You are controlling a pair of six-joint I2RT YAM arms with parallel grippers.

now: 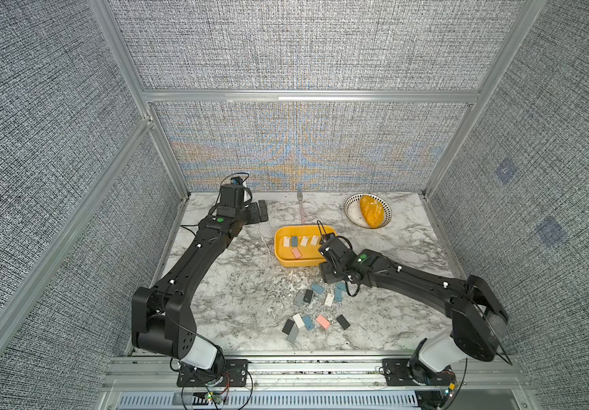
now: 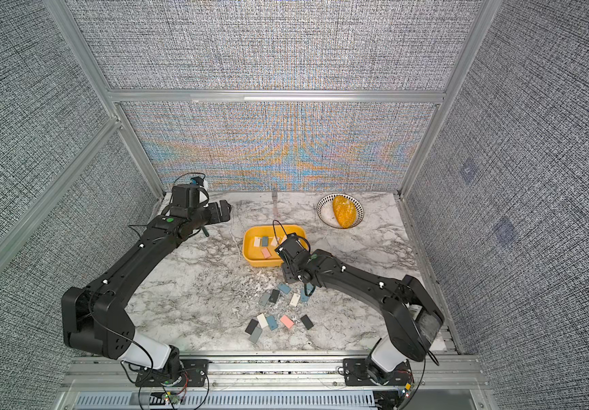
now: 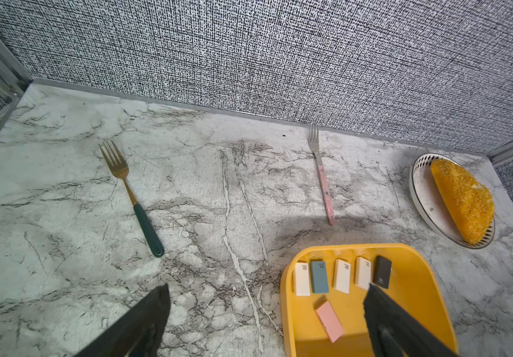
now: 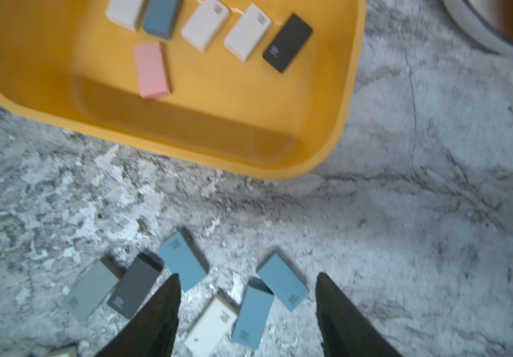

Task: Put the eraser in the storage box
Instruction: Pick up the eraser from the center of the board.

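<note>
Next, my right gripper draws back and down to close across the long sides of the lone black eraser [image 1: 343, 322] beside the pink one, with bare marble all around.
The storage box [image 1: 296, 263] [image 2: 261, 263] is a shallow yellow tub mid-table. Several erasers lie in it: white ones, a blue one, a black eraser [image 4: 287, 43] and a pink eraser [image 4: 151, 69] [image 3: 329, 321]. More erasers lie loose on the marble in front of it. My right gripper [image 4: 247, 278] [image 1: 327, 274] hovers open over that group, nothing held. Under the gap lie a white eraser [image 4: 210, 324] and two blue erasers [image 4: 252, 318] [image 4: 283, 284]. My left gripper [image 3: 267, 287] [image 1: 261, 211] is open and empty at the back left.
A white bowl [image 1: 351, 213] [image 3: 419, 191] holding a yellow bread [image 1: 369, 211] stands at the back right. A pink-handled fork [image 1: 301, 209] [image 3: 323, 179] and a green-handled fork [image 3: 144, 216] lie near the back wall. A second cluster with a pink eraser [image 1: 322, 321] lies nearer the front edge.
</note>
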